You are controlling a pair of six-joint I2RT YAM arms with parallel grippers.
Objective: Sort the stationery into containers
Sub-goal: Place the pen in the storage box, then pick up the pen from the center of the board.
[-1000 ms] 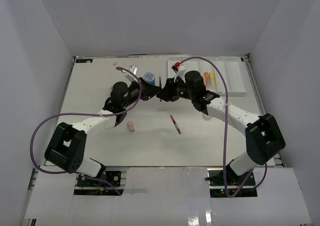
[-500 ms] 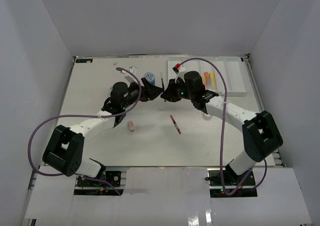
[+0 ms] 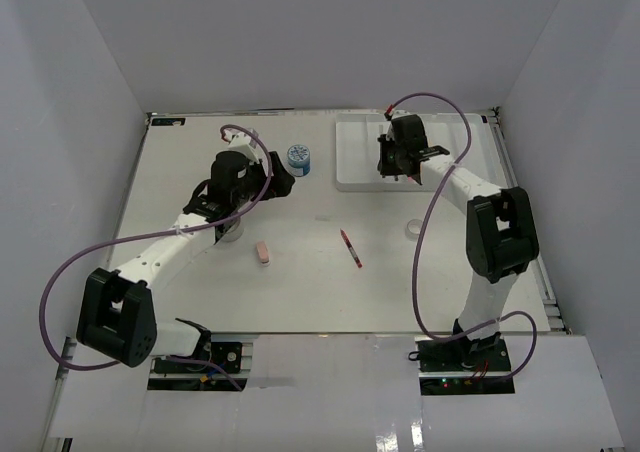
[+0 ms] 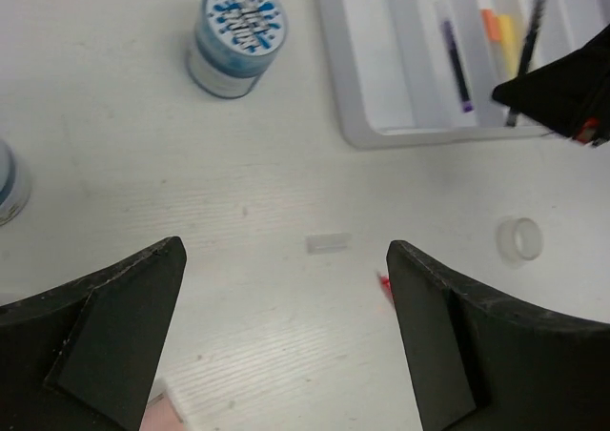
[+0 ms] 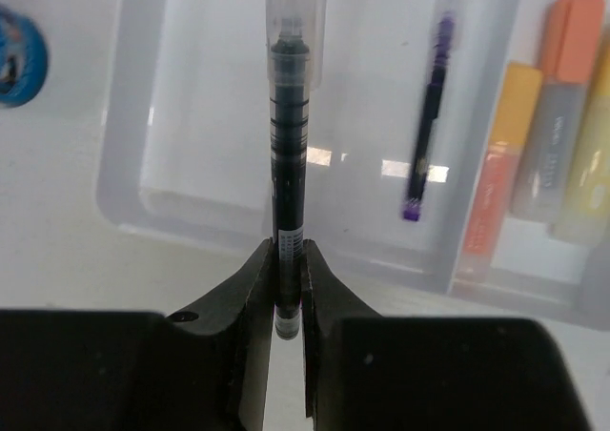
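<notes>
I will next use my right gripper to bring the thin black pen (image 5: 289,164) down into the white tray (image 3: 350,177), next to the purple pen.
My right gripper (image 5: 289,259) is shut on a thin black pen (image 5: 289,164), which points out over the white tray (image 5: 143,212). From above, the right gripper (image 3: 400,160) hangs over the tray (image 3: 350,177). A purple pen (image 5: 426,135) and orange and yellow markers (image 5: 496,183) lie in the tray's compartments. My left gripper (image 4: 286,326) stands open over bare table, and in the top view the left gripper (image 3: 280,179) is near the blue-lidded jar (image 3: 298,158). A red pen (image 3: 351,248), pink eraser (image 3: 263,253) and tape roll (image 3: 415,230) lie on the table.
A second jar (image 4: 8,183) shows at the left edge of the left wrist view, and a small clear cap (image 4: 329,243) lies ahead of the left fingers. White walls close in the table on three sides.
The two grippers met at mid-table over the black pen. The left one opened and drew back left. The right one shut on the pen and carried it over the tray.
</notes>
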